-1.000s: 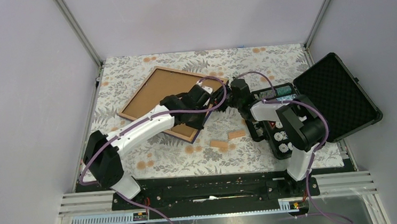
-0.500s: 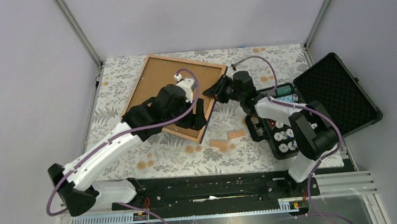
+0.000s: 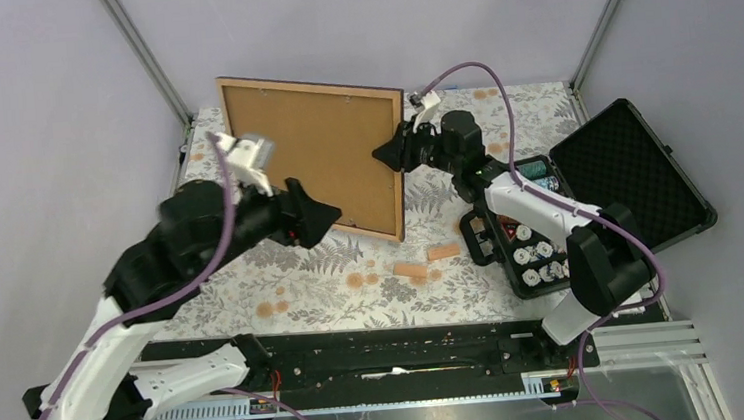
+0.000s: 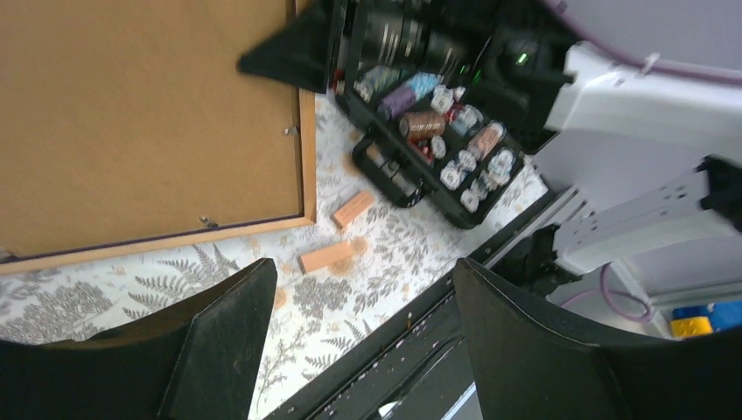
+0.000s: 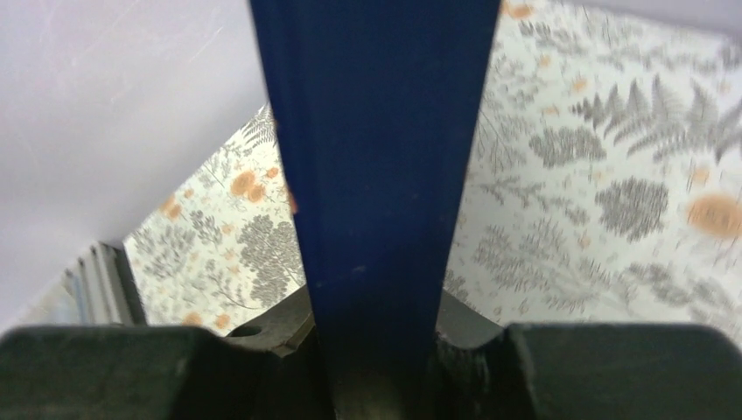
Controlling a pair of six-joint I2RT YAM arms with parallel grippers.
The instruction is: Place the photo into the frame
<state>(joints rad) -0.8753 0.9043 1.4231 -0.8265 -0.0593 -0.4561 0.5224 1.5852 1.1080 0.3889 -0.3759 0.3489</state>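
My right gripper swings down, back and to the left in the top view next, turning the frame over onto the cloth, since the frame's backing board faces me.
The frame [image 3: 310, 83] is held up in the air above the table, its light wood rim around a brown backing board [image 3: 313, 154] that faces me. My right gripper [image 3: 391, 155] is shut on the frame's right edge. In the right wrist view the rim's navy blue outer side [image 5: 376, 131] runs up between the fingers of that gripper [image 5: 376, 350]. My left gripper [image 3: 325, 217] hangs open high above the table, holding nothing. Its wrist view shows the frame's corner [image 4: 306, 175] beyond the spread jaws [image 4: 363, 267]. The photo is hidden.
An open black case [image 3: 636, 179] with a foam lid sits at the right, its tray holding stacks of poker chips and loose chips [image 3: 527, 253]. Two small wooden blocks [image 3: 427, 261] lie on the fern-patterned cloth near the frame's right corner. A black rail [image 3: 399, 343] runs along the front edge.
The frame has swung up higher and turned in the air. My left gripper opened, let go of it and drew back to the left.
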